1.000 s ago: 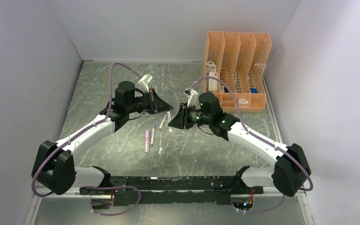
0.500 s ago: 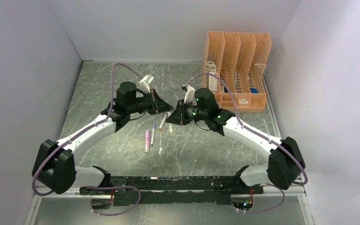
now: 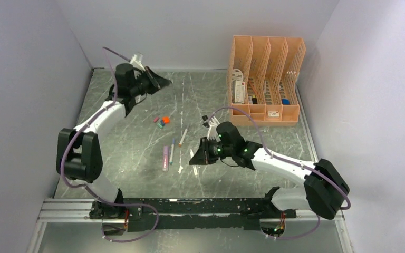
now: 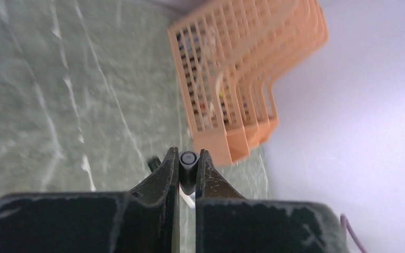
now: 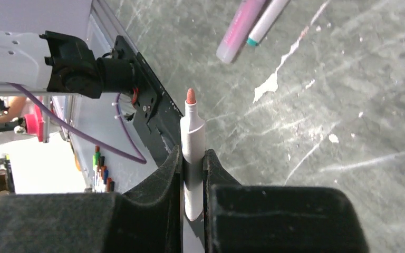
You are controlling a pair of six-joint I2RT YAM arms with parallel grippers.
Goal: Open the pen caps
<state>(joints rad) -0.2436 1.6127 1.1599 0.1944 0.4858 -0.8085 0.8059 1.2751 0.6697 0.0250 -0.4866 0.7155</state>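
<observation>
My right gripper swings outward next, turns downward and releases the white pen on the tabletop beside the orange rack, with the pen's orange tip bare.
My left gripper (image 4: 188, 159) is shut on a small dark pen cap (image 4: 188, 158), seen end-on between the jaws. In the top view this gripper (image 3: 163, 82) hangs over the table's far left corner. My right gripper (image 5: 192, 158) is shut on a white pen (image 5: 192, 138) whose bare orange tip (image 5: 191, 96) points away from the jaws. It hovers low over the table's middle (image 3: 194, 156). Three loose pen caps, orange (image 3: 157, 119), red (image 3: 165, 120) and teal (image 3: 162, 125), lie between the arms. More pens lie left of the right gripper: a pink highlighter (image 3: 165, 157), a teal-ended pen (image 3: 172, 152) and a white pen (image 3: 183, 137).
An orange file rack (image 3: 266, 74) with small items stands at the back right, also in the left wrist view (image 4: 242, 79). A white sliver (image 3: 195, 169) lies just below the right gripper. Walls close in the table on three sides.
The two grippers have pulled apart. My left arm swung to the far left corner with the cap. My right arm drew back toward the near side with the uncapped pen.
</observation>
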